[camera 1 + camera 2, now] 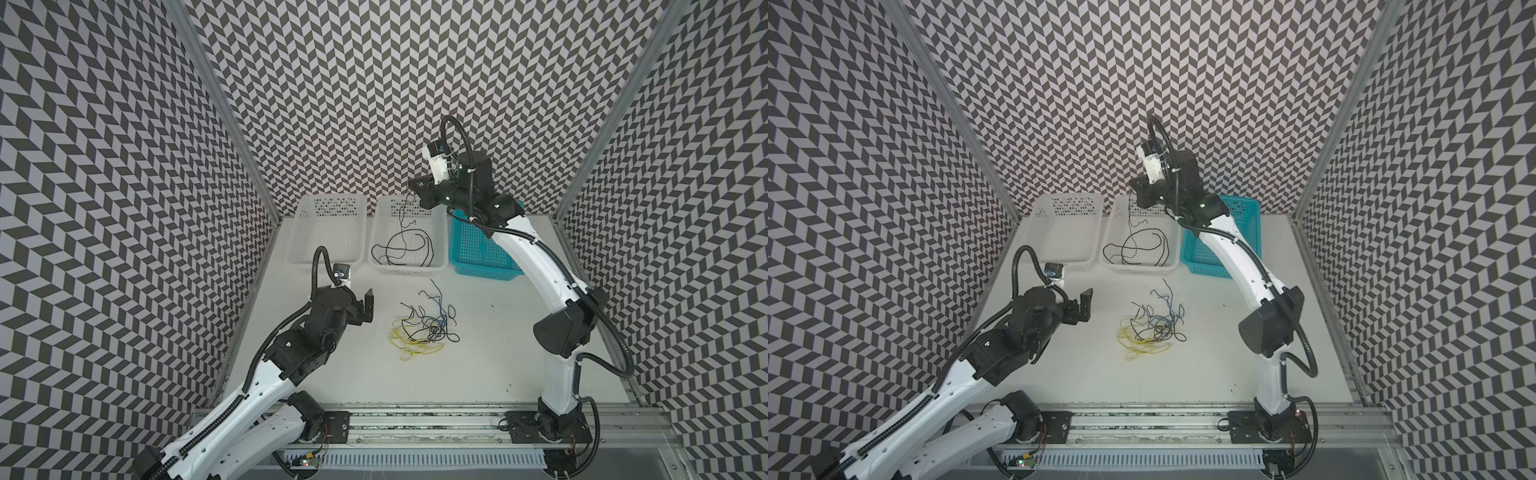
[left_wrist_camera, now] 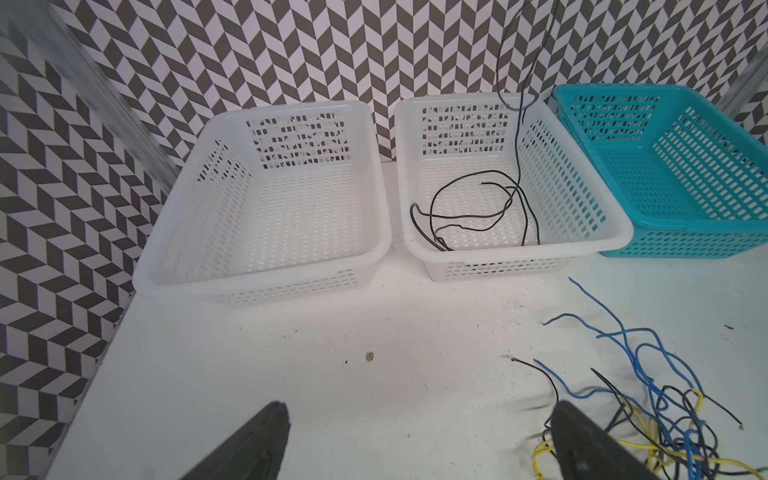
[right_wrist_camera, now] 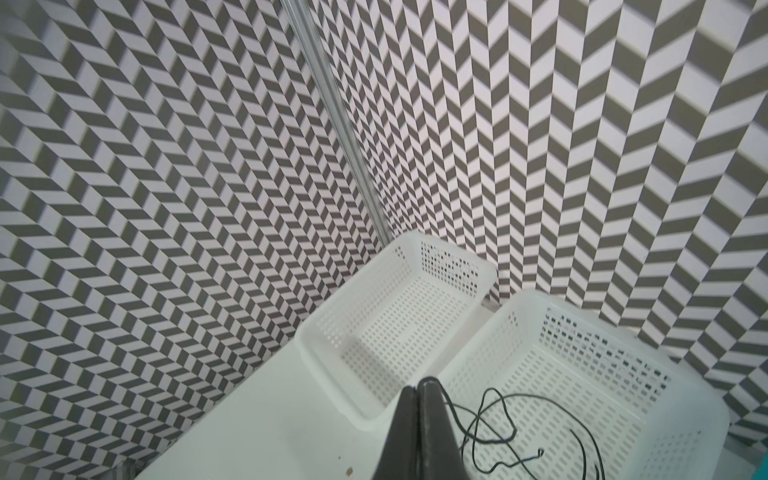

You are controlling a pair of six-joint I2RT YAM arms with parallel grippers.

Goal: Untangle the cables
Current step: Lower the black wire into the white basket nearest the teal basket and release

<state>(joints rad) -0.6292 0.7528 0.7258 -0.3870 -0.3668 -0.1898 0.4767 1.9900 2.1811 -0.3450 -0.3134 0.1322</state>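
I need to lower my right gripper toward the basket's bottom next and let go of the black cable there, as more black cable already lies looped in the middle white basket (image 1: pixel 405 272).
A tangle of thin black, yellow and blue cables (image 1: pixel 424 328) (image 1: pixel 1152 328) lies on the white table in both top views. My right gripper (image 1: pixel 415 188) (image 3: pixel 419 384) is raised over the middle white basket (image 1: pixel 405 272) and shut on a black cable (image 3: pixel 451 405). That cable (image 2: pixel 518 145) hangs down into the basket, where more black cable (image 1: pixel 399 249) lies looped on the floor. My left gripper (image 1: pixel 368 307) (image 2: pixel 419 415) hovers left of the tangle, open, with nothing between its fingers.
A second white basket (image 1: pixel 332 205) stands left of the middle one with nothing in it. A teal basket (image 1: pixel 478 257) stands to its right, partly under my right arm. Patterned walls close in the table on three sides.
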